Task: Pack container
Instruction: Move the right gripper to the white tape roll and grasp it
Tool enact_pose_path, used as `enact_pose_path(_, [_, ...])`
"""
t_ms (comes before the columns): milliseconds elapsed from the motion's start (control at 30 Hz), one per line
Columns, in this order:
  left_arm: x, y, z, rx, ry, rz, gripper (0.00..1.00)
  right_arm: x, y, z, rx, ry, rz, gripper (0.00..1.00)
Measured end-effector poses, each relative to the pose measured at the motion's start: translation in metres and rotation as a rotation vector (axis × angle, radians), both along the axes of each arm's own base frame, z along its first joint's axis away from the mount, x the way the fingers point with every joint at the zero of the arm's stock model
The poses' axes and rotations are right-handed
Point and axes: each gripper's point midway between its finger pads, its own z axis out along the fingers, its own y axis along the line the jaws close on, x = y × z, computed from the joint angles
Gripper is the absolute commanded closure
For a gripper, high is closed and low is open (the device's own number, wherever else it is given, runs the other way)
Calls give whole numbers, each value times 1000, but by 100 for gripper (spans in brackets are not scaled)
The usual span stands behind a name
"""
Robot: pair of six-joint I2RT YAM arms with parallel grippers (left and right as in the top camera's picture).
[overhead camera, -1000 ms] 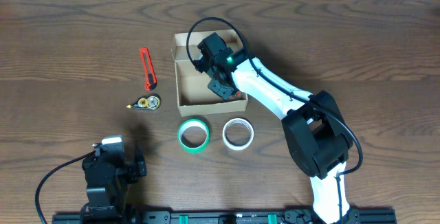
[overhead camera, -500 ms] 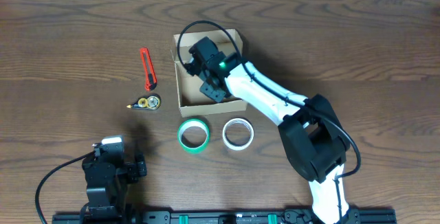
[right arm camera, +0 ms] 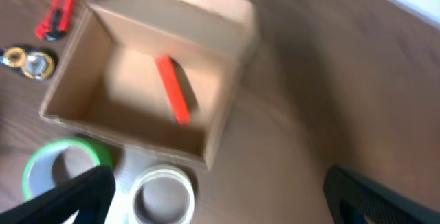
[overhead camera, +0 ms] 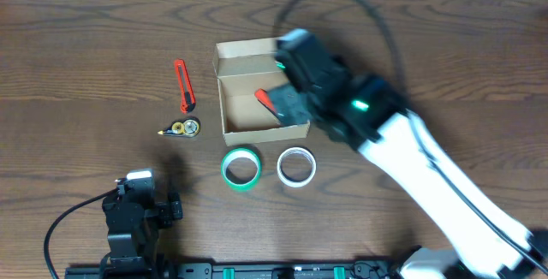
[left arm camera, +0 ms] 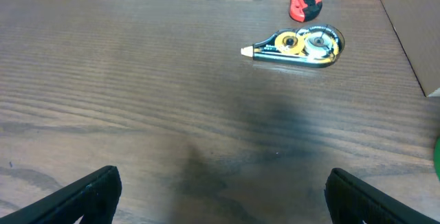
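The right gripper moves back from the box and down to the white tape roll's rim next, opposite the green roll, where empty table leaves room.
The container is an open tan cardboard box with its flap lid folded back at the far side. A small red bar-shaped item lies on its floor. My right gripper hovers, blurred, over the box's right edge. In the right wrist view the box and the red item lie below my right gripper, which is open and holds nothing. My left gripper rests near the front left, and its wrist view shows the left gripper open over bare wood.
A red utility knife and a correction-tape dispenser lie left of the box. A green tape roll and a white tape roll sit just in front of it. The wooden table spreads around them.
My right gripper has opened, left the red item inside the box, and risen up and to the right. The left arm has stayed still.
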Motion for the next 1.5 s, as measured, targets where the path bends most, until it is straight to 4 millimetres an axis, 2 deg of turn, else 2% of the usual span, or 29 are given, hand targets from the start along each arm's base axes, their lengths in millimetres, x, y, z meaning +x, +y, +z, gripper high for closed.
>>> enact_pose_path(67, [0,0,0,0,0,1,5,-19,-25,5,19,19,-102,1])
enact_pose_path(133, [0,0,0,0,0,0,5,-37,-45,-4,36,42,-195,1])
enact_pose_path(267, [0,0,0,0,0,0,5,-72,-71,-48,59,119,-367,1])
enact_pose_path(333, [0,0,0,0,0,0,4,-89,-78,-79,81,163,-460,1])
enact_pose_path(433, [0,0,0,0,0,0,4,-101,-77,-116,141,213,-549,1])
enact_pose_path(600, [0,0,0,0,0,0,4,-110,-62,-169,276,295,-636,1])
enact_pose_path(767, [0,0,0,0,0,0,4,-116,-59,-197,352,327,-709,1])
enact_pose_path(1167, [0,0,0,0,0,0,5,-109,-49,-235,437,327,-771,7])
enact_pose_path(1333, [0,0,0,0,0,0,5,-117,-51,-258,385,390,-821,9])
enact_pose_path(1500, [0,0,0,0,0,0,5,-113,-44,-259,387,405,-841,15])
